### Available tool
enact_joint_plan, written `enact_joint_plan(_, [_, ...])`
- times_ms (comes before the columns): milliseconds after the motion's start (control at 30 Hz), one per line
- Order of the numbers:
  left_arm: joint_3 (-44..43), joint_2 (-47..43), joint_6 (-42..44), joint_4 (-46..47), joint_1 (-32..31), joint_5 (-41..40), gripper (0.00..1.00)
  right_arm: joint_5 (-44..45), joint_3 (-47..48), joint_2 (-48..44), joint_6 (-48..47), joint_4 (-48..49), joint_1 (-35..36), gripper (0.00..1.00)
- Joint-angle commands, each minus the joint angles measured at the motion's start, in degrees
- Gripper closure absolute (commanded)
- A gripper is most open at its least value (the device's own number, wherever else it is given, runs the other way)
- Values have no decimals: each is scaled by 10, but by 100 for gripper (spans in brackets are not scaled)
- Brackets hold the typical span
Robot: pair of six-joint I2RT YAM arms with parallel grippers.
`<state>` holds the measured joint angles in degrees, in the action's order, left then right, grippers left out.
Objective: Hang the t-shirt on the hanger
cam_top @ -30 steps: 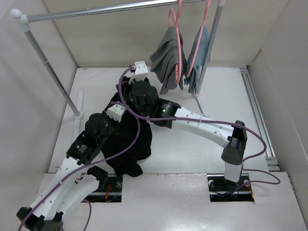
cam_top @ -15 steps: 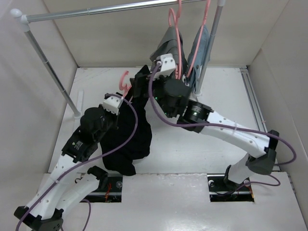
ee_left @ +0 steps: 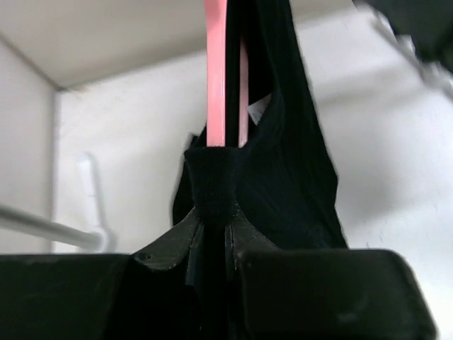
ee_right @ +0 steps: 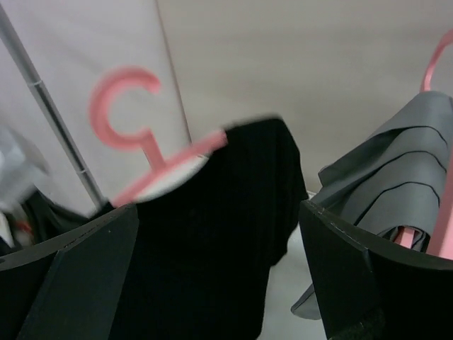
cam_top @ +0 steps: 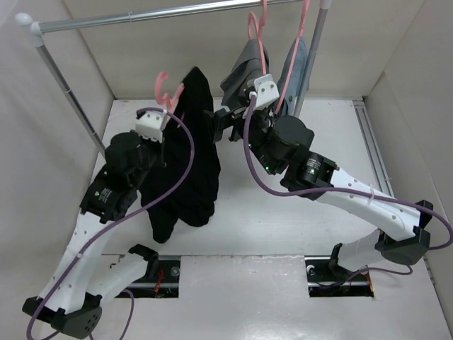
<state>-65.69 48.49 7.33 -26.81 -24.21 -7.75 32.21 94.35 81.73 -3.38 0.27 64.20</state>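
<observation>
I will next raise my left gripper outward to hook and release the hanger, as the bar's empty end (cam_top: 88,22) is above it and to its left in the top view.
The black t-shirt (cam_top: 191,166) hangs draped over the pink hanger (cam_top: 164,86), whose hook sticks up above the cloth, below the rail. My left gripper (cam_top: 170,131) is shut on the shirt-covered hanger and holds it off the table. In the left wrist view the fingertips (ee_left: 212,212) pinch black cloth (ee_left: 283,177) with the pink hanger bars (ee_left: 216,71) rising from them. My right gripper (cam_top: 218,126) is open beside the shirt's right shoulder. In the right wrist view its wide jaws (ee_right: 216,262) frame the shirt (ee_right: 212,234) and the hook (ee_right: 120,106), gripping nothing.
A metal rail (cam_top: 141,15) spans the back on a slanted pole (cam_top: 71,99). Two pink hangers at the rail's right end carry a grey garment (cam_top: 244,78) and a blue-grey garment (cam_top: 294,71), close behind my right wrist. The grey garment also shows in the right wrist view (ee_right: 382,177).
My left arm has lifted the hanger and t-shirt off the table, up towards the rail. My right arm rose with it and moved right, now open beside the shirt.
</observation>
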Motion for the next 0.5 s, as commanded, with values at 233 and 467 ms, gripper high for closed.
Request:
enact_joint_plan(233, [-180, -21, 19, 100, 86, -75, 100, -35, -12, -22, -16, 16, 1, 1])
enact_joint_plan(467, [-260, 56, 68, 145, 86, -133, 100, -40, -12, -22, -16, 16, 1, 1])
